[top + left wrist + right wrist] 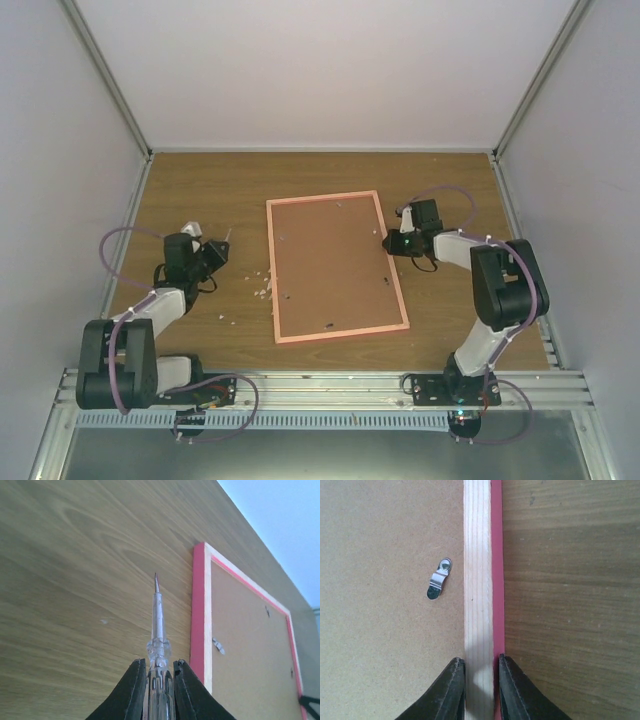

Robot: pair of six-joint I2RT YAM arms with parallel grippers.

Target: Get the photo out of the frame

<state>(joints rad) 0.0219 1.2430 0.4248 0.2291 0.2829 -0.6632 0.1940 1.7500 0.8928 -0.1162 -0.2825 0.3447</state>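
The left gripper moves down and to the left in the top view next and releases the screwdriver [158, 625] on the bare tabletop, since that spot is clear of the frame.
The frame [271, 270] lies face down in the middle of the table, its brown hardboard back up and its thin pink-red rim around it. The photo is hidden under the board. My left gripper [213, 252] is left of the frame, shut on a clear-handled screwdriver [158, 625]. The screwdriver's tip points over the bare table beside the frame's pink edge [198, 610]. In the left wrist view the left gripper [159, 662] is at the bottom. My right gripper [392, 243] is at the frame's right side. There the right gripper [482, 659] straddles and grips the pale wood rail [479, 580].
A small metal retaining clip [439, 579] sits turned on the hardboard near the right rail, and another clip [218, 646] shows near the left rail. White crumbs [262, 285] lie on the table left of the frame. Enclosure walls stand on three sides.
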